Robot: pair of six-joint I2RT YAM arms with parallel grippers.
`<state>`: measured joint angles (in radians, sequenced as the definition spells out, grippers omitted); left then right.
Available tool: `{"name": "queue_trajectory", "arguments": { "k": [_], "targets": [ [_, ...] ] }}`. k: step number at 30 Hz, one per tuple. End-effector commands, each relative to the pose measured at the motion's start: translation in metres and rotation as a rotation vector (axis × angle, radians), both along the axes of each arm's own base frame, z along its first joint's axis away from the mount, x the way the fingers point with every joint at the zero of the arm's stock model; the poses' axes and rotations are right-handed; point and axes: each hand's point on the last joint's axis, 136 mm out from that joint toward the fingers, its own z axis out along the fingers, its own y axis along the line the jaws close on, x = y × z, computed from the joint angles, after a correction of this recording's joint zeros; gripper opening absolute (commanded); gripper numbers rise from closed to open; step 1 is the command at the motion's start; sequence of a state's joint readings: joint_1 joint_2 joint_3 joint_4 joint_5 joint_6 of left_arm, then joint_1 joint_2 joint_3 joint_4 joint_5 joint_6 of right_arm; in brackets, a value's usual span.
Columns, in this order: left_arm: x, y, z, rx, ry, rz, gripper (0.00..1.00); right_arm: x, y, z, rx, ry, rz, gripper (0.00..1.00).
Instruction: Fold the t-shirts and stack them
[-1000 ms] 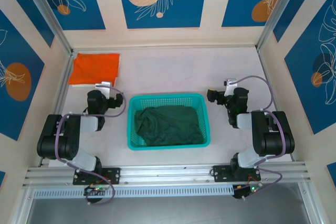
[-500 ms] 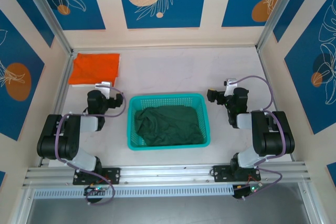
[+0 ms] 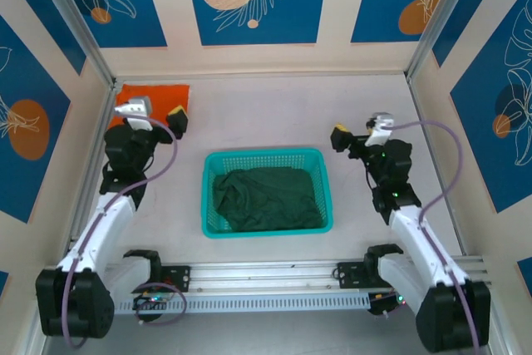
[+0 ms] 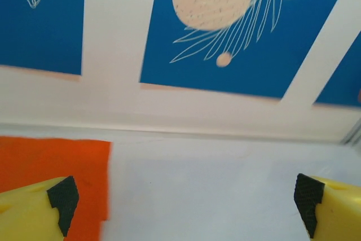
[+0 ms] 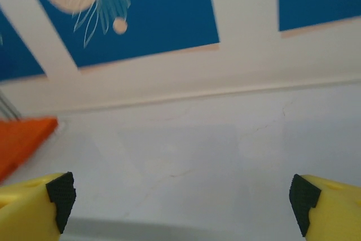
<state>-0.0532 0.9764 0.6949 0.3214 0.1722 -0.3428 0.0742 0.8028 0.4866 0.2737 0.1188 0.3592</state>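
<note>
Next, my right gripper tilts its fingers down onto the basket's nearest side rim. That rim lies below it, back toward the gripper's base.
A dark green t-shirt [image 3: 266, 199] lies crumpled inside the teal mesh basket [image 3: 262, 155] at the table's middle. A bright orange folded t-shirt [image 3: 154, 93] lies flat in the back left corner, also seen in the left wrist view [image 4: 51, 162] and at the left edge of the right wrist view [image 5: 22, 139]. My left gripper [image 3: 164, 118] hangs open above the orange t-shirt's near right edge, nothing between its fingers [image 4: 183, 201]. My right gripper [image 3: 347, 142] is raised right of the basket, open and empty [image 5: 183, 204], facing the back wall.
Blue patterned walls close in the back and both sides. Bare pale table [image 3: 266, 110] stretches between the basket and the back wall. A metal rail [image 3: 266, 276] with both arm bases runs along the near edge.
Both arms have unfolded from their tucked pose and risen. The left gripper moved back toward the orange t-shirt; the right gripper lifted and moved slightly back. Jaws stayed open.
</note>
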Motion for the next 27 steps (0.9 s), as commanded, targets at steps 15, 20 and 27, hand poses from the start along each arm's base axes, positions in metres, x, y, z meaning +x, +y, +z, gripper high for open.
{"name": "queue_trajectory", "arguments": {
  "k": [15,20,27],
  "targets": [
    [-0.086,-0.172,-0.081,0.116,0.713,-0.465,0.83,-0.064,0.022,-0.107,0.258,0.94,-0.046,0.89],
    [-0.14,-0.2,-0.146,0.561,0.895,-0.552,0.82,-0.082,0.064,-0.14,0.006,1.19,0.034,0.78],
    [-0.139,-0.168,-0.209,0.846,1.017,-0.379,0.83,-0.093,0.069,-0.146,-0.033,1.17,0.011,0.76]
  ]
}}
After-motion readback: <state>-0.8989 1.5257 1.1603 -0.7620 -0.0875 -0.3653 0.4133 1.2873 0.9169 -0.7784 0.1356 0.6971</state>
